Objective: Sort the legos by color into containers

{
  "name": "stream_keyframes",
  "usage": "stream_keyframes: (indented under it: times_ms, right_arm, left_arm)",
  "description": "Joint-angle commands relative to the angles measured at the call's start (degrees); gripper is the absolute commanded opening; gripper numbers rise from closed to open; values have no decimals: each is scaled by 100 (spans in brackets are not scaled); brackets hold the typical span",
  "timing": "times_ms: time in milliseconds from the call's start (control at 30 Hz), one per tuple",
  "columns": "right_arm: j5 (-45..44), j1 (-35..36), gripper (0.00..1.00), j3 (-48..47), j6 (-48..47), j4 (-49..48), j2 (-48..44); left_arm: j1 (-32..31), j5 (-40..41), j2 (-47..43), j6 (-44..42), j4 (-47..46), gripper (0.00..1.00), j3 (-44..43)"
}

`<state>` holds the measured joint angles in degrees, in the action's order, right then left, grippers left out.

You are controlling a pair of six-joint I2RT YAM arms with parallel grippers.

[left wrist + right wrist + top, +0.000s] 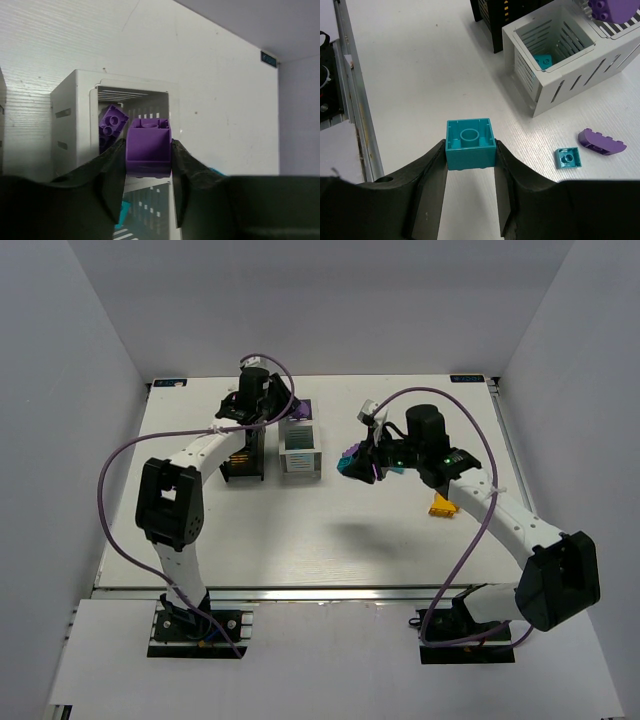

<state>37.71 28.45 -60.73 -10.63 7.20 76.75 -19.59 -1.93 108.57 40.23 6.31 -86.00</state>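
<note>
The right gripper moves to the left in the top view over the white container's near section (299, 440) (552, 39) next, as it already holds a teal lego. Then it lowers and releases.
My left gripper (148, 159) is shut on a purple lego (148, 145) and holds it over the white container (70, 115). The far compartment holds another purple lego (113, 123); teal shows in the near one. My right gripper (470, 159) is shut on a teal lego (470, 148), held above the table right of the white container (530, 75), whose near compartment holds a teal lego (543, 61). A small teal lego (568, 158) and a curved purple lego (601, 142) lie loose on the table. In the top view the left gripper (268, 405) is at the white container (300, 455) and the right gripper (355, 466) is to its right.
The black container (243, 462) stands just left of the white one and also shows in the right wrist view (510, 20). A yellow-orange lego (441, 506) lies on the table under the right forearm. White walls close in the table on three sides.
</note>
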Motion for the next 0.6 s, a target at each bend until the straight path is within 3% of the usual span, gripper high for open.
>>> stream_keyframes:
  times_ms: [0,133,333,433,467,567]
  right_arm:
    - [105,-32,0,-237,-70,-79,85]
    - [105,-41,0,-299,-123,-26,147]
    - [52,-23,0,-475,-412,97,305]
    - [-71,38,0,-711,-851,79,542]
    - [-167,64,0,-799,-1079,88,752]
    - [-334,187,0,-1265,-1309,141,1236]
  left_arm:
    - [17,297,-82,-77,99,59,-242]
    - [17,360,-204,-85,81,75,-260]
    - [17,422,-775,-15,-85,79,-129]
    - [17,501,-1556,20,-147,89,442]
    - [17,605,-2028,-15,-138,98,635]
    - [17,886,-3004,-41,37,98,1487]
